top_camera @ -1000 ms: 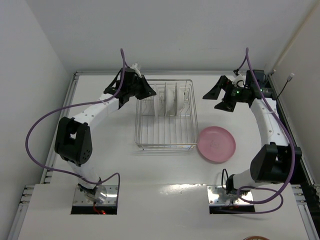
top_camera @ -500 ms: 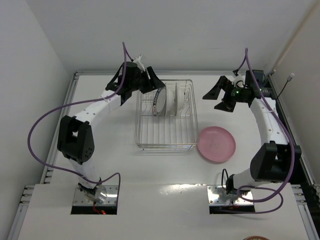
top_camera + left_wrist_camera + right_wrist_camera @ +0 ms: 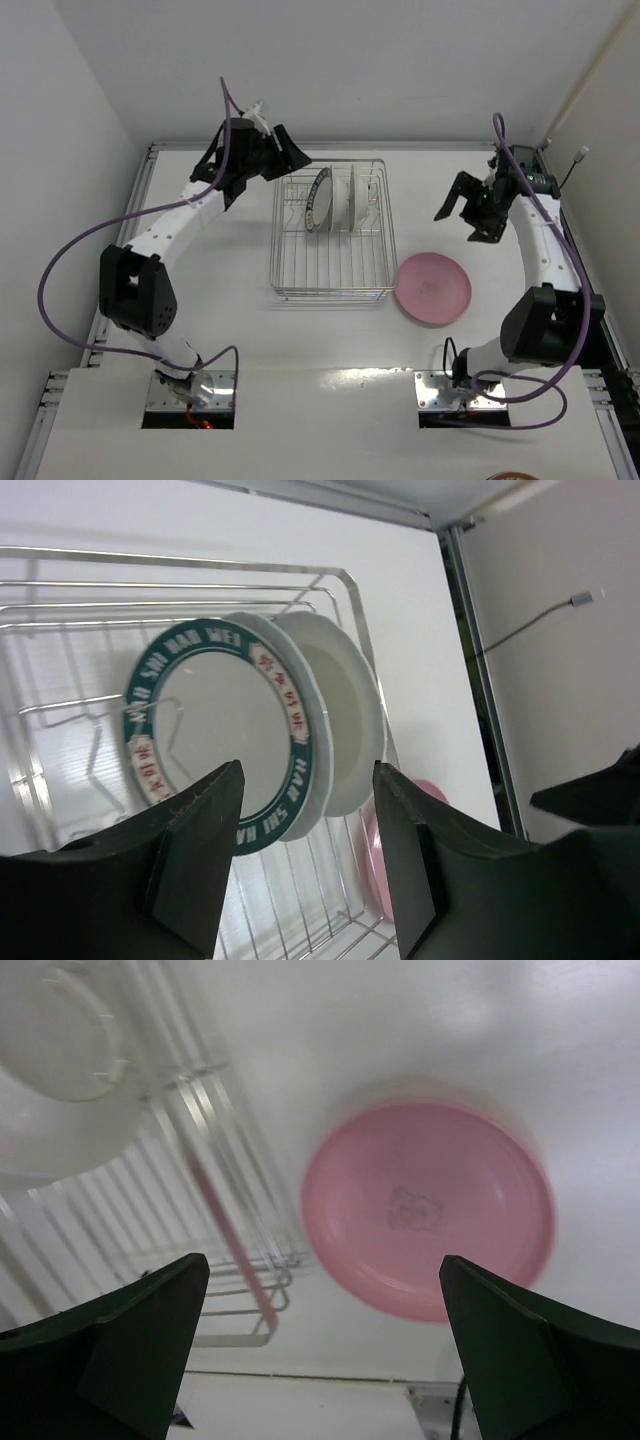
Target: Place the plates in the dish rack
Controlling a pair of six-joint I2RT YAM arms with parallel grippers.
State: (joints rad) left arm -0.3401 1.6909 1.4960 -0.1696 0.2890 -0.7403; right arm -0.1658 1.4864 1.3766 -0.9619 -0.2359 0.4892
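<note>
The right gripper moves back and down onto the pink plate's rim facing away from the rack next, since the opposite edge is beside the wires.
The silver wire dish rack [image 3: 333,265] stands mid-table. In its far end a blue-rimmed lettered plate [image 3: 319,199] and two plain white plates [image 3: 354,198] stand on edge; the left wrist view shows the lettered plate [image 3: 225,735] in front of a white plate [image 3: 345,720]. The pink plate [image 3: 433,288] lies flat on the table right of the rack, also in the right wrist view [image 3: 430,1205]. My left gripper [image 3: 290,160] is open and empty, just left of and behind the rack. My right gripper [image 3: 470,205] is open and empty, above the table beyond the pink plate.
A raised rim [image 3: 400,146] runs along the table's far edge, with walls close behind and on both sides. A cable and plug [image 3: 578,157] hang at the right wall. The rack's near half holds no plates.
My left gripper let go of the lettered plate, now standing in the rack, and drew back to the left. My right gripper moved right and nearer, toward the pink plate.
</note>
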